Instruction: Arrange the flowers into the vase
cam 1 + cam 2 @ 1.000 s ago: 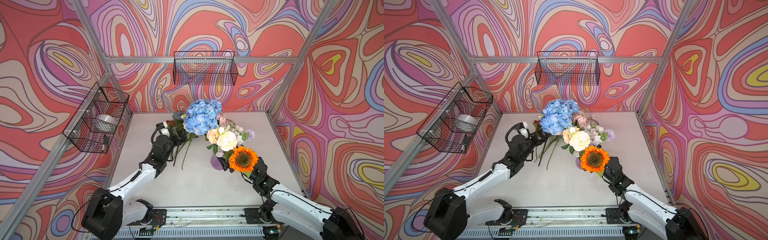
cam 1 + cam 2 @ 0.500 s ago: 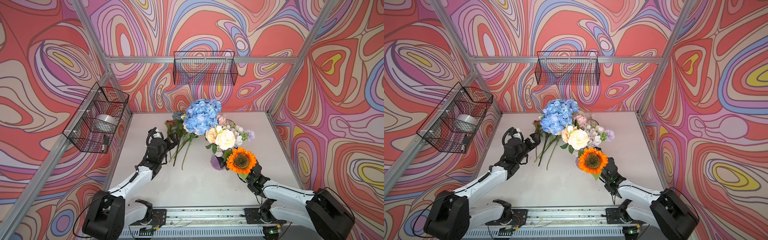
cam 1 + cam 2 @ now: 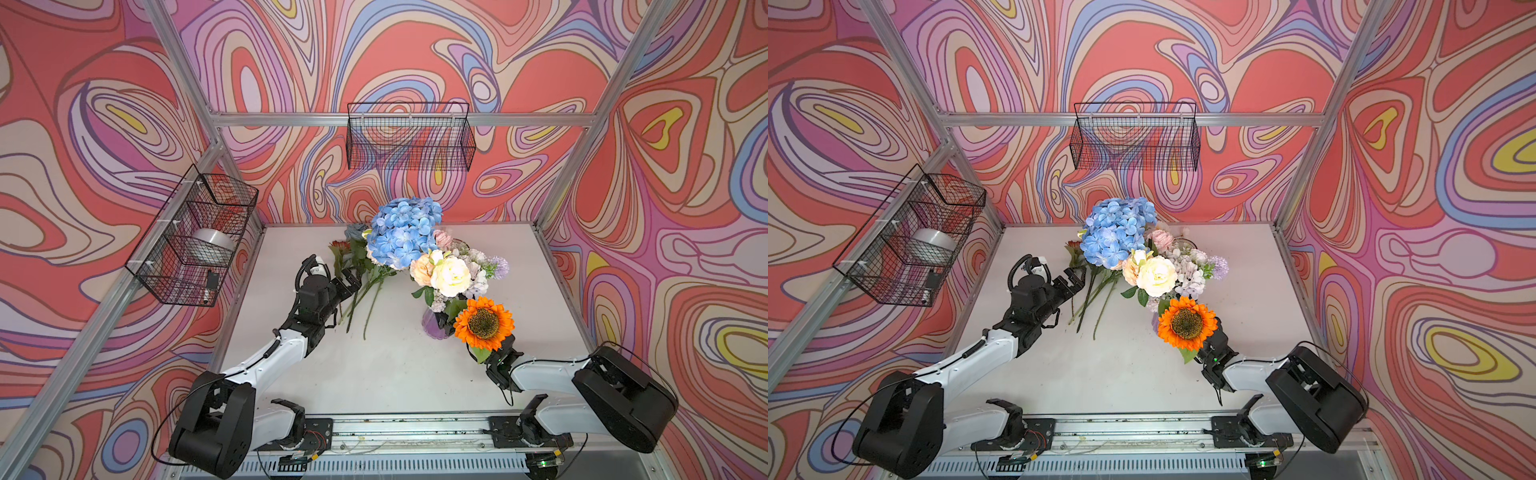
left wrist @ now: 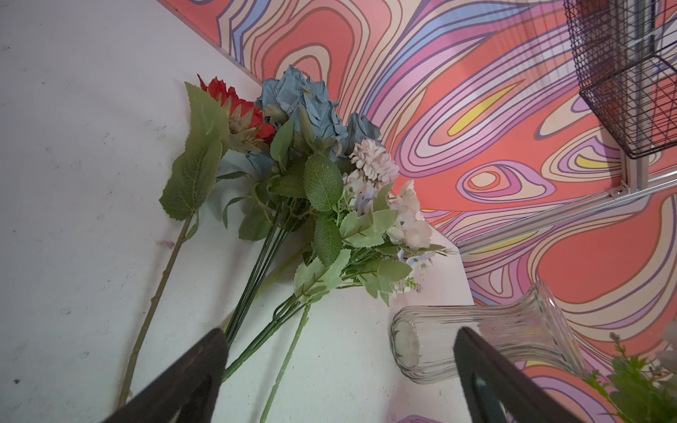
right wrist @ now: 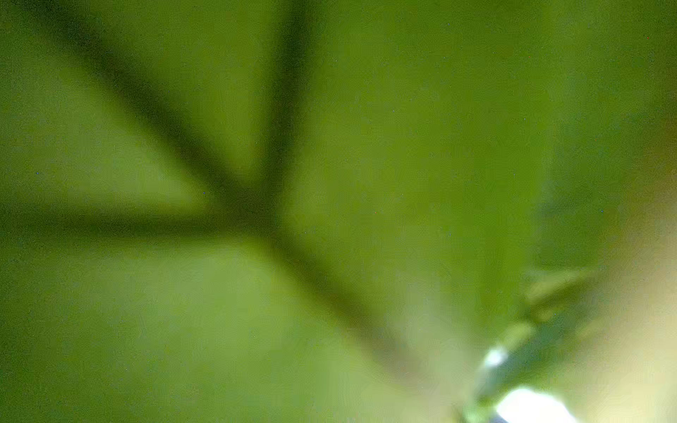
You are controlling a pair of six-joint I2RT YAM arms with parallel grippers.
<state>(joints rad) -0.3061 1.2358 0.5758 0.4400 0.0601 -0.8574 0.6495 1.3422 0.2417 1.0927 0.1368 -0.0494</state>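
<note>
I will next carry the purple vase outward with my right gripper and release it on bare tabletop beyond the sunflower (image 3: 1226, 286), because that spot lies outward of the gripper.
A purple vase (image 3: 434, 328) stands right of centre. It holds flowers: a blue hydrangea (image 3: 405, 232), peach and cream roses (image 3: 446, 270), lilac clusters (image 3: 496, 266) and an orange sunflower (image 3: 483, 323). More flowers (image 4: 293, 172) lie flat on the table to the left: a red bloom, blue roses and pale clusters on green stems (image 3: 357, 297). My left gripper (image 3: 350, 281) is open and empty, just short of those stems (image 4: 256, 289). My right gripper (image 3: 505, 352) sits under the sunflower. A leaf fills its wrist view and hides its jaws.
A clear ribbed glass vase (image 4: 476, 337) stands behind the bouquet, its rim (image 3: 1183, 243) just showing in a top view. Wire baskets hang on the left wall (image 3: 195, 241) and the back wall (image 3: 409, 137). Bare table (image 3: 395, 374) lies in front.
My left gripper has drawn back a little from the lying flowers. My right arm's elbow has swung inward, towards the middle, while its wrist stays under the sunflower.
</note>
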